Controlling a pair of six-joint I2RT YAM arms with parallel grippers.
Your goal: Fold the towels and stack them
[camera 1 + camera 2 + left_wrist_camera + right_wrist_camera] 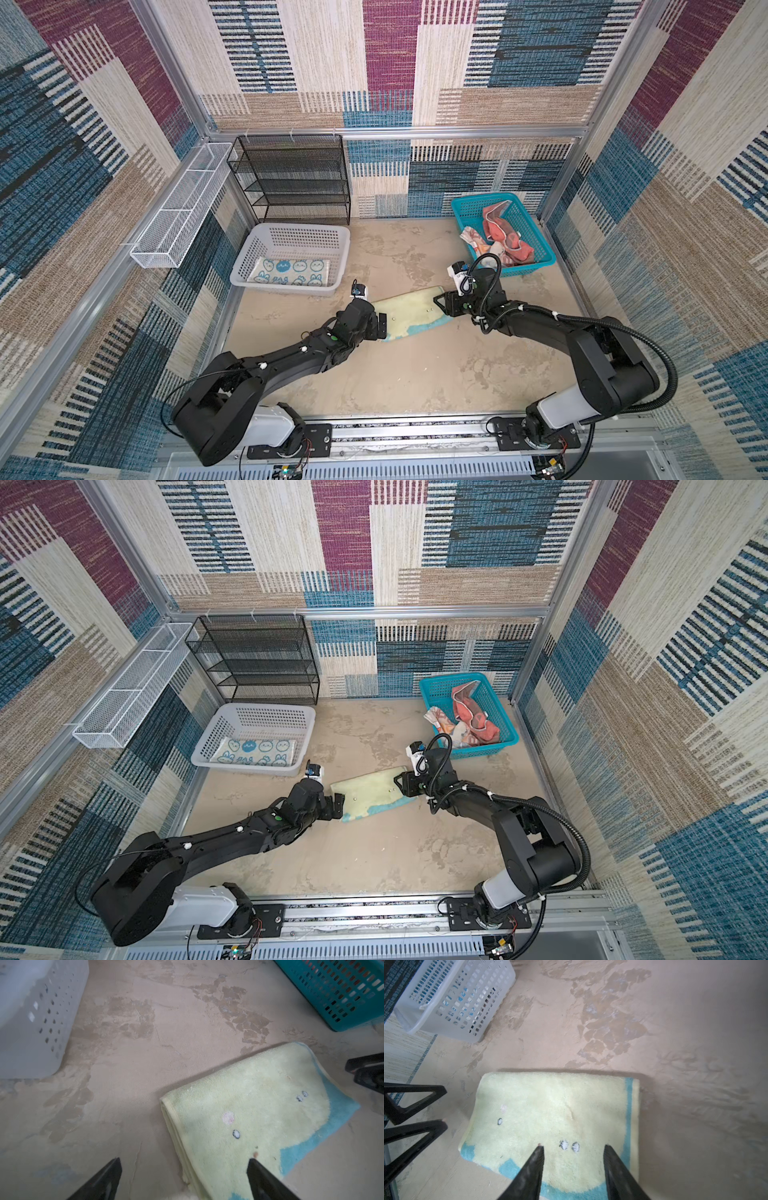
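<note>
I will gently move my left gripper down and outward next, with its fingers on both sides of the towel's end nearest the white basket (pixel 336 790), because that end is just below and outward.
A folded pale yellow towel (pixel 409 311) (pixel 370 791) with a teal edge lies flat mid-table. My left gripper (pixel 382 326) (pixel 338 804) (pixel 185 1160) stands wide open at its left end, one finger over the cloth and one over bare table, holding nothing. My right gripper (pixel 438 305) (pixel 399 783) (pixel 573 1146) is open just above the towel's (pixel 560 1105) right end, with nothing between its fingers. A folded white towel with blue faces (pixel 291 272) (pixel 257 752) lies in the white basket. Crumpled coral towels (pixel 505 237) (pixel 473 717) fill the teal basket.
The white basket (pixel 291 227) (pixel 31 1022) (pixel 452 1001) sits at back left and the teal basket (pixel 482 198) (pixel 336 991) at back right. A black wire shelf (pixel 291 178) stands against the back wall. A white wire rack (pixel 178 208) hangs on the left wall.
</note>
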